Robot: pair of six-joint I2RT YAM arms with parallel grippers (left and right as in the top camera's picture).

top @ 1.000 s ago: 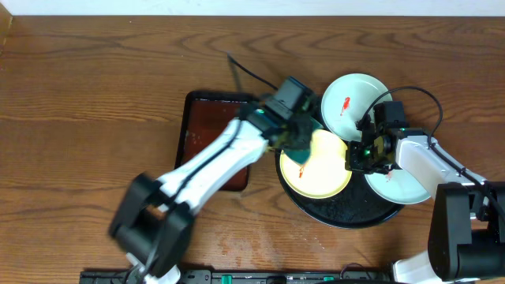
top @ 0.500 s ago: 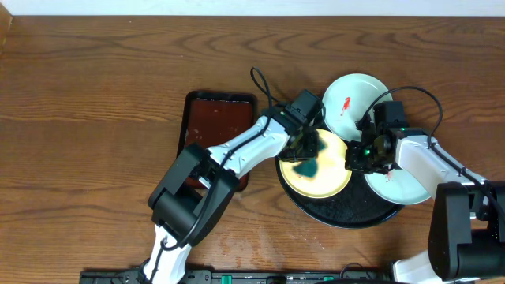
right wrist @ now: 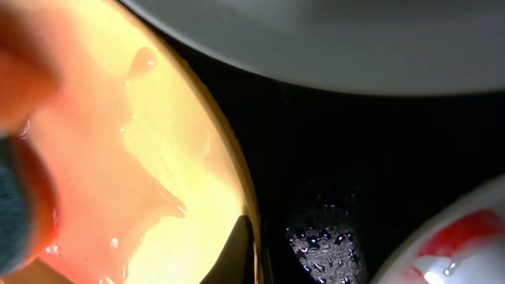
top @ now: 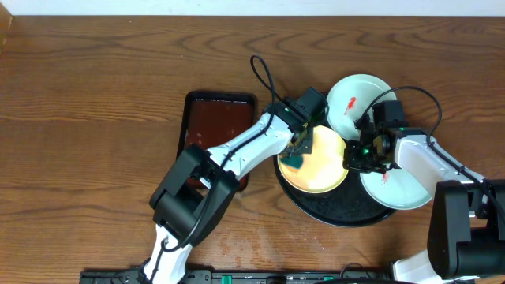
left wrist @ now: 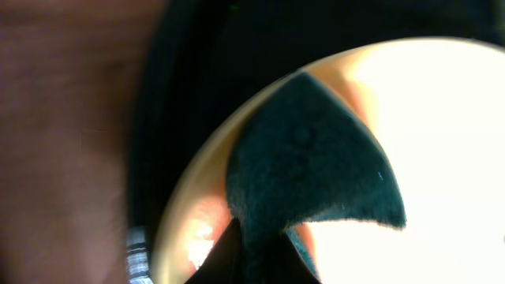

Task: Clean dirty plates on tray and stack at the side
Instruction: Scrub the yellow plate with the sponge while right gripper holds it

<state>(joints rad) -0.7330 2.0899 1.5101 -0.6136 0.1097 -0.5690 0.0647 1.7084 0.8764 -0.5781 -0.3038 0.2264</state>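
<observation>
The dark-brown tray [top: 218, 130] is to the left gripper's left in the overhead view, so the left gripper will wipe the plate, then lift over the tray and release the sponge.
The pale yellow plate [top: 322, 164] lies on the left part of the black tray [top: 347, 213], wet with a pink-red film. My left gripper [top: 298, 150] is shut on a dark teal cloth [top: 293, 157] and presses it on the plate's left edge. In the left wrist view the cloth [left wrist: 308, 166] covers part of the plate [left wrist: 450, 158]. My right gripper [top: 364, 155] is shut on the yellow plate's right rim [right wrist: 251, 229]. A white plate with a red smear [top: 355, 99] lies at the tray's far edge. Another smeared white plate [top: 398, 188] lies at its right edge.
A rectangular dark-brown tray [top: 211, 126] lies left of the black tray, under my left arm. The black tray's floor is wet with droplets [right wrist: 327, 237]. Bare wooden table [top: 95, 118] spreads to the left and front.
My left gripper has lowered the teal cloth onto the left part of the yellow plate. The right gripper has stayed on the plate's rim.
</observation>
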